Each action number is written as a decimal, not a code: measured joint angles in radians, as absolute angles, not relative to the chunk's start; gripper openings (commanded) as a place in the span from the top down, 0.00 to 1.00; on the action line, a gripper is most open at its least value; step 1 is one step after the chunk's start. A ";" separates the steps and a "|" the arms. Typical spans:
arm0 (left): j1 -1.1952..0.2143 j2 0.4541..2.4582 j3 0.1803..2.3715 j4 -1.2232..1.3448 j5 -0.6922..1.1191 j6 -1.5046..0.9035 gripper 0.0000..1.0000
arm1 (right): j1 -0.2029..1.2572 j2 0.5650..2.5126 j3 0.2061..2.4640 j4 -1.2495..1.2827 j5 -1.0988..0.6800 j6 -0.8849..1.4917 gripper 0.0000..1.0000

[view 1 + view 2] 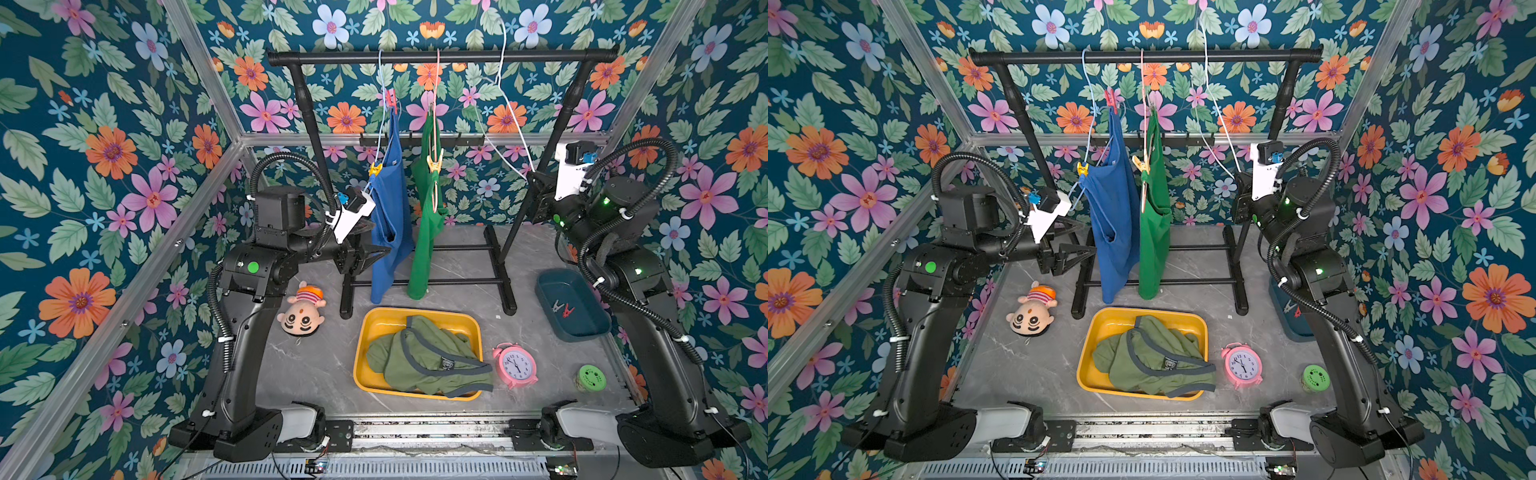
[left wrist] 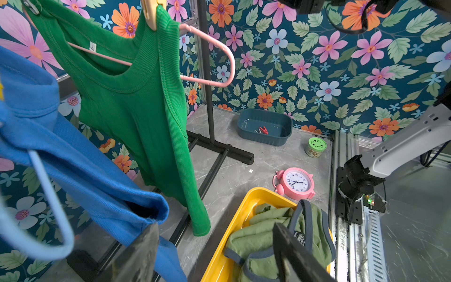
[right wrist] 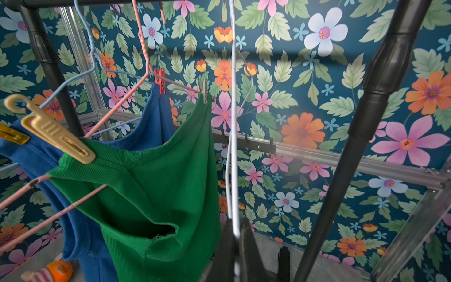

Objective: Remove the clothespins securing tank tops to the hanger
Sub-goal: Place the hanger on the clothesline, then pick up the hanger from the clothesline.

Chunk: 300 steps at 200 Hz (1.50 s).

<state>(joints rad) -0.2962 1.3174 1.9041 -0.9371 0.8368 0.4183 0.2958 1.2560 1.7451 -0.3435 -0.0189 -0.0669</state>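
My right gripper lowers the bare white hanger next, seats its hook over the black rack's top bar (image 1: 513, 56) and releases the hanger, as the hook stands above that bar.
A blue tank top (image 1: 388, 208) hangs on a light-blue hanger, pinned by a red clothespin (image 1: 390, 99) and a yellow clothespin (image 1: 375, 169). Beside it a green tank top (image 1: 428, 216) hangs on a pink hanger (image 2: 219, 61) under another yellow clothespin (image 3: 56, 136) and a small grey one (image 3: 203, 90). The olive tank top (image 1: 428, 357) lies in a yellow tray (image 1: 374, 324). My left gripper (image 2: 214, 227) is open and empty, at the blue top's side. My right gripper (image 3: 236, 224) is shut on the bare white hanger (image 3: 233, 122).
The black rack (image 1: 440, 56) spans the back, its feet on the grey table. A dark blue tub (image 1: 582, 328) at the right holds loose clothespins. A plush doll (image 1: 301, 309), a pink alarm clock (image 1: 515, 365) and a green-lidded jar (image 1: 591, 378) sit on the table.
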 measured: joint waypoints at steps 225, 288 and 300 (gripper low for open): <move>-0.295 1.304 1.884 -0.910 0.797 0.387 0.23 | 0.646 1.290 1.878 -0.444 -0.166 0.101 0.24; -0.294 1.273 1.828 -0.860 0.759 0.360 0.23 | 0.740 1.479 1.956 -0.430 -0.035 0.103 0.40; -0.294 1.269 1.821 -0.853 0.758 0.353 0.23 | 0.743 1.508 1.969 -0.416 -0.010 0.110 0.43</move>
